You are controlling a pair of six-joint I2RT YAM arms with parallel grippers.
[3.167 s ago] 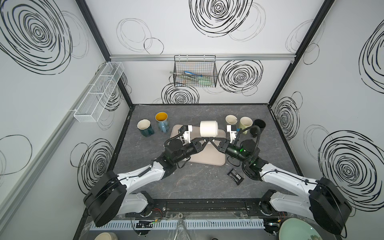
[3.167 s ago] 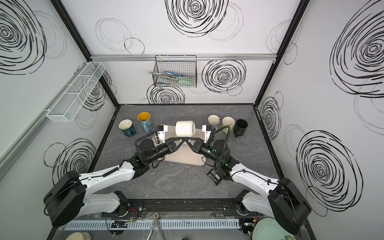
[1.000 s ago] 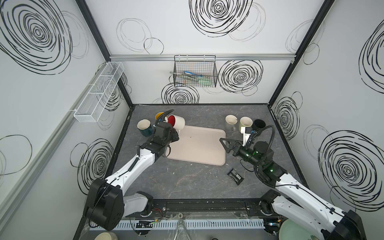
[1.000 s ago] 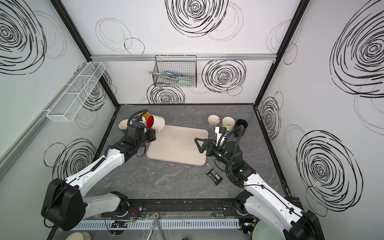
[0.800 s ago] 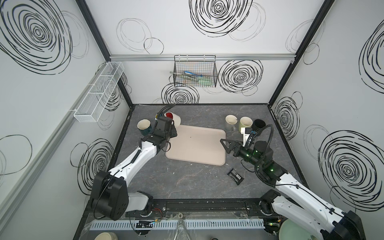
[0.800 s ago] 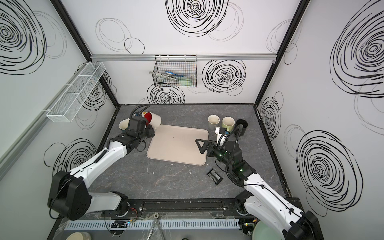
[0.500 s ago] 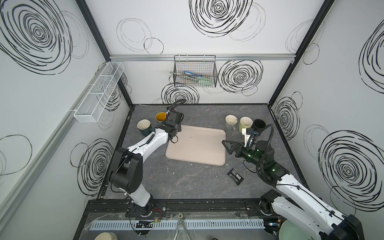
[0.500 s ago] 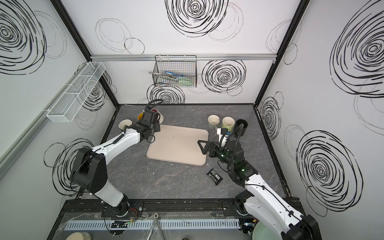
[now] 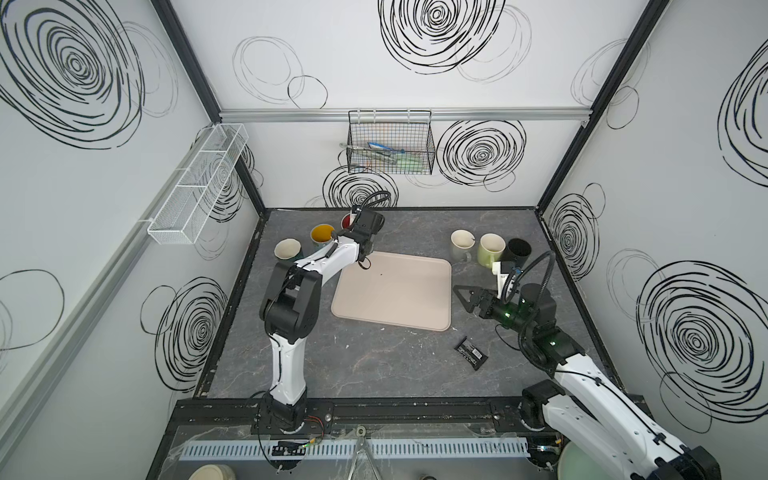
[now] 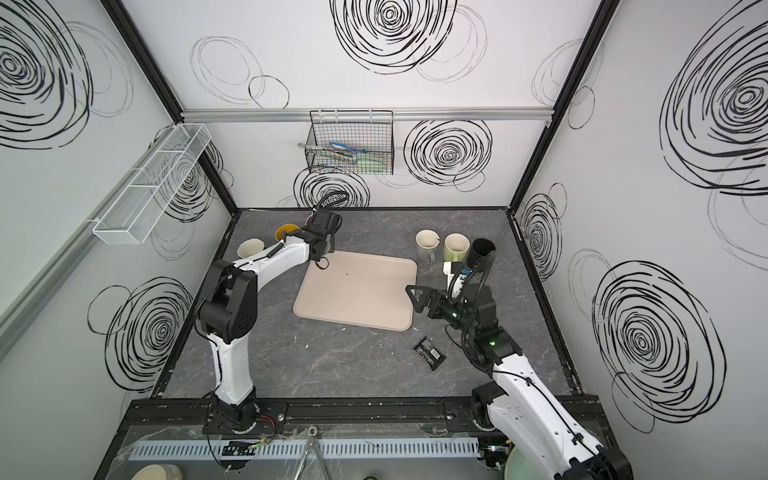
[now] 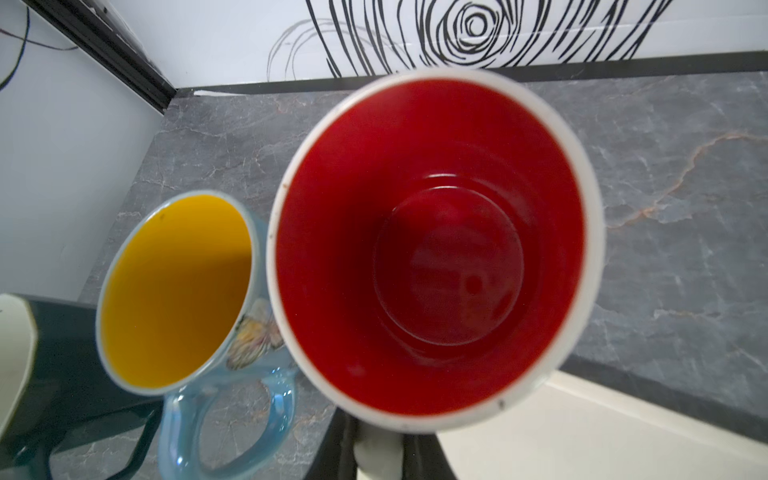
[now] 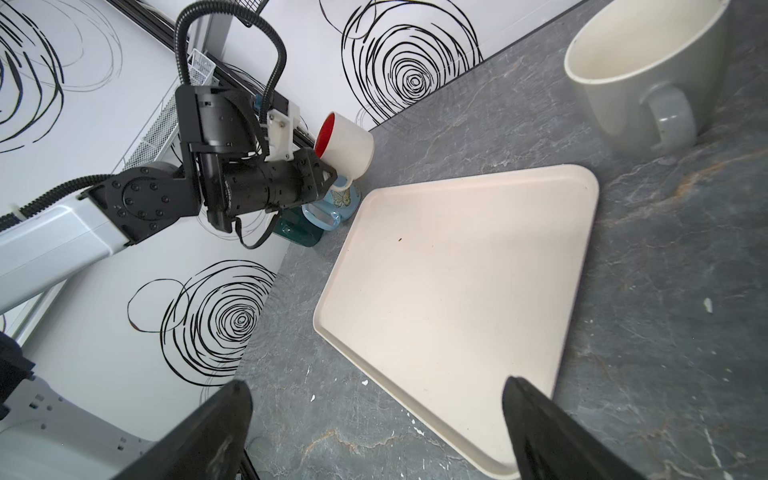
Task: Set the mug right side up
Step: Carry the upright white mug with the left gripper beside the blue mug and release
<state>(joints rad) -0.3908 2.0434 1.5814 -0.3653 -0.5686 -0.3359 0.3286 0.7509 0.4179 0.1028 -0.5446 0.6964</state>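
Observation:
The red opening of the white mug already faces up. My left gripper should lower the mug onto the bare tabletop beside the blue mug and let go of its handle there.
The mug (image 11: 436,249), white outside and red inside, hangs by its handle in my left gripper (image 11: 378,451), which is shut on that handle. In the right wrist view the mug (image 12: 345,145) is tilted, its mouth facing up and back toward the left gripper (image 12: 332,176). It is at the back left of the table, beside a blue mug with a yellow inside (image 11: 174,291). In both top views the wrist hides most of the mug, leaving a red sliver (image 9: 346,220). My right gripper (image 9: 461,295) (image 12: 374,384) stands open and empty at the tray's right edge.
A beige tray (image 9: 395,291) (image 12: 457,270) lies mid-table. A dark green mug (image 9: 286,249) stands by the yellow-inside mug (image 9: 322,235). A cream mug (image 9: 461,243), a pale green mug (image 9: 490,249) and a black mug (image 9: 518,249) stand back right. A black packet (image 9: 469,353) lies front right.
The left arm has carried the mug off the tray to the back left, beside the yellow-inside mug. The right gripper let go earlier and has drawn back to the tray's right edge.

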